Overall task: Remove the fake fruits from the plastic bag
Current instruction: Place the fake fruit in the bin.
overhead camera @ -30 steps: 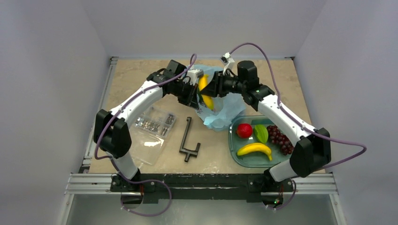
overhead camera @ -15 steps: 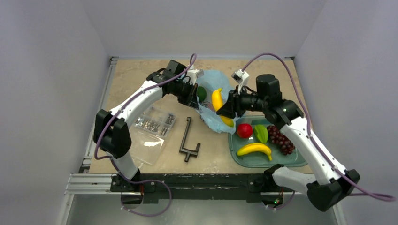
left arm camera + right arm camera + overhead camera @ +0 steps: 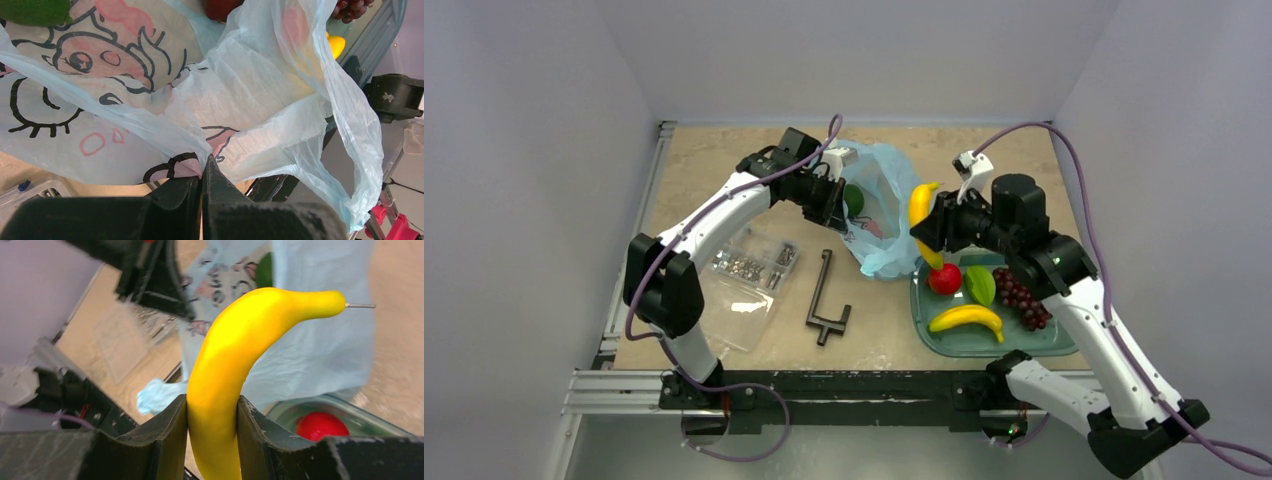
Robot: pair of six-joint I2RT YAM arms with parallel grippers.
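My right gripper swings across the tray next, then turns and lowers the banana over the dark red grape bunch (image 3: 1023, 298).
The light-blue plastic bag (image 3: 886, 205) with a printed graphic lies open at the table's middle back; a green fruit (image 3: 853, 199) shows inside it. My left gripper (image 3: 834, 208) is shut on the bag's edge (image 3: 205, 160) and holds it up. My right gripper (image 3: 928, 228) is shut on a yellow banana (image 3: 235, 370), lifted outside the bag above the far left corner of the tray (image 3: 922, 310). In the tray lie a red apple (image 3: 944, 278), a green piece (image 3: 980, 285), a dark red grape bunch (image 3: 1022, 297) and another banana (image 3: 965, 318).
A black metal tool (image 3: 826, 298) lies in front of the bag. An open clear plastic box of screws (image 3: 749, 275) lies at the left. The left arm reaches across the back left of the table.
My right gripper has pulled the banana out of the bag and carried it right and up, toward the tray. The bag has sagged open. The left gripper has kept its hold.
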